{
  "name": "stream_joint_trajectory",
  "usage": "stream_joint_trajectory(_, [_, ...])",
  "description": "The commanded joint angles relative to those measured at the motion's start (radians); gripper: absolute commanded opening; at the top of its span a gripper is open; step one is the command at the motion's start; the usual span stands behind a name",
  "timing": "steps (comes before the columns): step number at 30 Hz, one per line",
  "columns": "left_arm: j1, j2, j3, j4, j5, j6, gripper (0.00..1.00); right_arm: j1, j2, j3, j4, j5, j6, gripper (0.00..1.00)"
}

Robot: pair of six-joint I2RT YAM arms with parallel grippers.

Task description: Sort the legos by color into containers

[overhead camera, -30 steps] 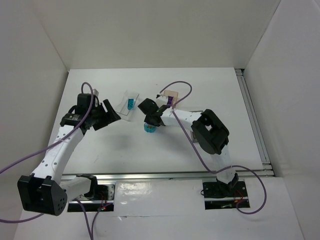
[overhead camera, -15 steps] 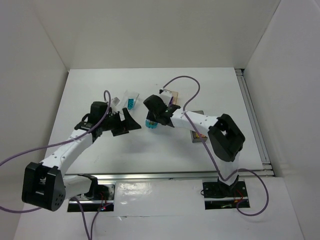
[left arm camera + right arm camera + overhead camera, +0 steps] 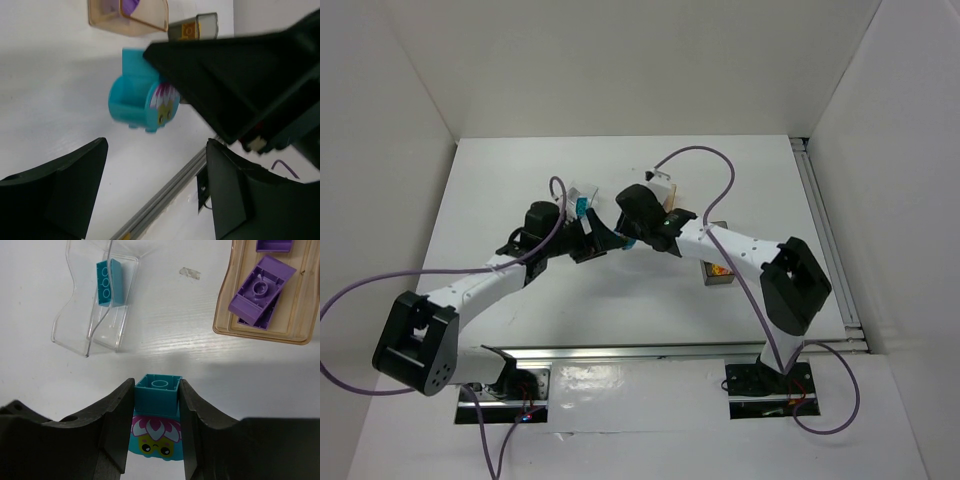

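Observation:
The clear container already holds teal, so I should next move my right gripper outward, left in the top view, over the clear container's far end and release.
My right gripper is shut on a teal lego with a flower face, lifted off the table. Beyond it to the left, the clear container holds another teal lego. The tan container at upper right holds purple legos. In the left wrist view my left gripper stands open with nothing between its fingers, just short of the held teal lego. From above, the left gripper and right gripper nearly meet mid-table.
A dark grey container with a yellow-orange brick sits just below the right forearm. The table's metal rail runs below the left gripper. White walls enclose the table.
The left arm has swung right, bringing its gripper, now wider open, up to the right gripper. The right gripper has carried the teal lego up.

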State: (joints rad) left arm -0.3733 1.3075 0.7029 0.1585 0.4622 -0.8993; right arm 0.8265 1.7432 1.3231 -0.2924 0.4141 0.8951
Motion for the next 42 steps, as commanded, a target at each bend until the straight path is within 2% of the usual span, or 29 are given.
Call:
stream_joint_trajectory(1, [-0.015, 0.058, 0.09, 0.033, -0.063, 0.029, 0.86, -0.004, -0.063, -0.018, 0.041, 0.0, -0.01, 0.28])
stream_joint_trajectory(8, [-0.024, 0.093, 0.093, 0.044, -0.094, 0.08, 0.81, -0.013, -0.108, -0.038, 0.061, -0.057, -0.019, 0.28])
stream_joint_trajectory(18, [-0.042, 0.042, 0.055, 0.087, -0.117, 0.12, 0.79, -0.047, -0.169, -0.088, 0.093, -0.181, -0.019, 0.28])
stream_joint_trajectory(20, [-0.042, 0.042, 0.066, 0.087, -0.117, 0.129, 0.75, -0.047, -0.169, -0.088, 0.093, -0.19, -0.019, 0.28])
stream_joint_trajectory(21, [-0.042, 0.052, 0.066, 0.096, -0.117, 0.129, 0.71, -0.047, -0.169, -0.097, 0.093, -0.19, -0.019, 0.28])
stream_joint_trajectory(22, [-0.042, 0.052, 0.066, 0.111, -0.106, 0.129, 0.56, -0.047, -0.178, -0.097, 0.093, -0.19, -0.019, 0.28])
stream_joint_trajectory(26, [-0.042, 0.042, 0.057, 0.122, -0.083, 0.129, 0.17, -0.079, -0.178, -0.107, 0.102, -0.212, -0.01, 0.28])
stream_joint_trajectory(27, [-0.042, 0.042, 0.056, 0.122, -0.083, 0.14, 0.04, -0.079, -0.178, -0.116, 0.111, -0.221, -0.01, 0.28])
stream_joint_trajectory(28, [-0.042, 0.042, 0.056, 0.122, -0.083, 0.14, 0.0, -0.092, -0.178, -0.116, 0.111, -0.231, -0.01, 0.28])
stream_joint_trajectory(34, [-0.042, 0.042, 0.014, 0.09, -0.092, 0.149, 0.0, -0.129, -0.177, -0.116, 0.131, -0.241, -0.001, 0.28])
stream_joint_trajectory(42, [-0.033, 0.095, 0.049, -0.04, -0.148, 0.149, 0.0, -0.138, -0.145, -0.062, 0.141, -0.207, -0.01, 0.28])
